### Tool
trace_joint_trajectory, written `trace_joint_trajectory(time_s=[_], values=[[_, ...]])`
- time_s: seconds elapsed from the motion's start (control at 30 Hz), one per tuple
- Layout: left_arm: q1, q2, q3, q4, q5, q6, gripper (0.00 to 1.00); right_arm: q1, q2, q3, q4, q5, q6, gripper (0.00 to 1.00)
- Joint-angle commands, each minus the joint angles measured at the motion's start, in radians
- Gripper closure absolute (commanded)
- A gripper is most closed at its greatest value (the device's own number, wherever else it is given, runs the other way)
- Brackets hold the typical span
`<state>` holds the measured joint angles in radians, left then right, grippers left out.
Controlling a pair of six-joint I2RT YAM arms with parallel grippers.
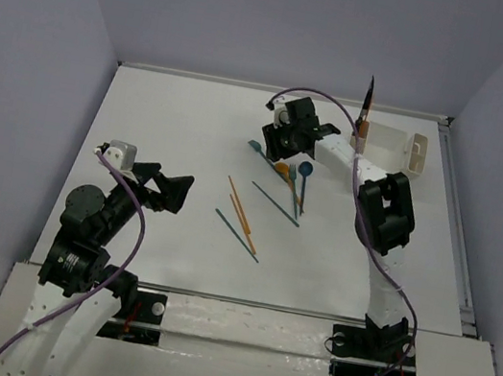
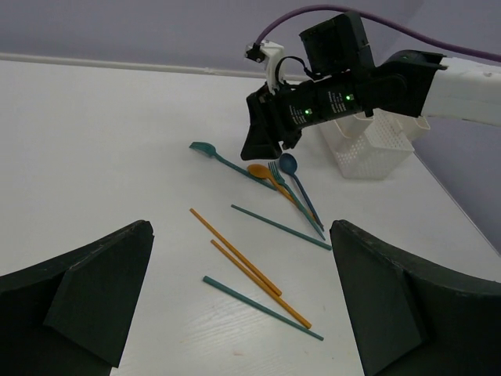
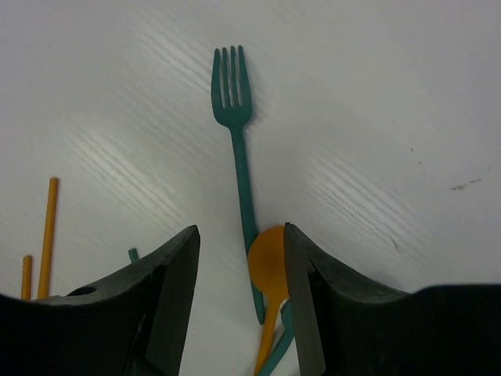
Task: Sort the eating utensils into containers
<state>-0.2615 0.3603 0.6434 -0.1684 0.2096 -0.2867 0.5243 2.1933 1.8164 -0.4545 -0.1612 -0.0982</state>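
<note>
My right gripper lowers its fingers to the left in the top view to the teal fork's neck below next, clear of the orange spoon (image 3: 268,262).
My right gripper (image 1: 278,146) is open and low over a cluster of utensils. In the right wrist view its jaws (image 3: 241,258) straddle the handle of a teal fork (image 3: 232,102) and the bowl of an orange spoon (image 3: 268,262). A blue spoon (image 2: 288,163) and another teal utensil (image 2: 274,170) lie beside them. Two orange chopsticks (image 2: 235,252) and two teal chopsticks (image 2: 262,308) lie nearer the left arm. My left gripper (image 2: 239,301) is open and empty, raised over the table short of the chopsticks. The white caddy (image 1: 390,149) stands at the back right with a dark knife (image 1: 368,100) upright in it.
The right arm (image 1: 384,211) stretches across the right half of the table, its purple cable looping overhead. The caddy also shows behind the right gripper in the left wrist view (image 2: 368,153). Grey walls close the table at the back and sides.
</note>
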Motion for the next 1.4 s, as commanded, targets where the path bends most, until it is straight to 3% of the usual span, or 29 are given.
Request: trace_joint_trajectory(time_s=[0.0, 0.23, 0.53, 1.13, 1.27, 1.37], values=[[0.004, 0.0, -0.001, 0.047, 0.014, -0.002, 0.01, 0.037, 0.075, 0.133, -0.058, 0.026, -0.032, 0.45], [0.004, 0.006, -0.001, 0.049, 0.02, 0.0, 0.01, 0.037, 0.215, 0.279, -0.096, 0.057, -0.06, 0.43], [0.004, 0.016, 0.001, 0.052, 0.024, 0.0, 0.01, 0.046, 0.304, 0.339, -0.067, 0.068, -0.051, 0.45], [0.004, 0.005, 0.001, 0.049, 0.02, 0.0, 0.01, 0.046, 0.339, 0.34, 0.013, -0.009, 0.051, 1.0], [0.004, 0.0, -0.001, 0.049, 0.017, 0.001, 0.01, 0.046, 0.281, 0.24, 0.129, -0.009, 0.106, 1.0], [0.004, -0.001, -0.001, 0.049, 0.017, 0.0, 0.01, 0.046, 0.195, 0.117, 0.322, 0.009, 0.216, 1.0]])
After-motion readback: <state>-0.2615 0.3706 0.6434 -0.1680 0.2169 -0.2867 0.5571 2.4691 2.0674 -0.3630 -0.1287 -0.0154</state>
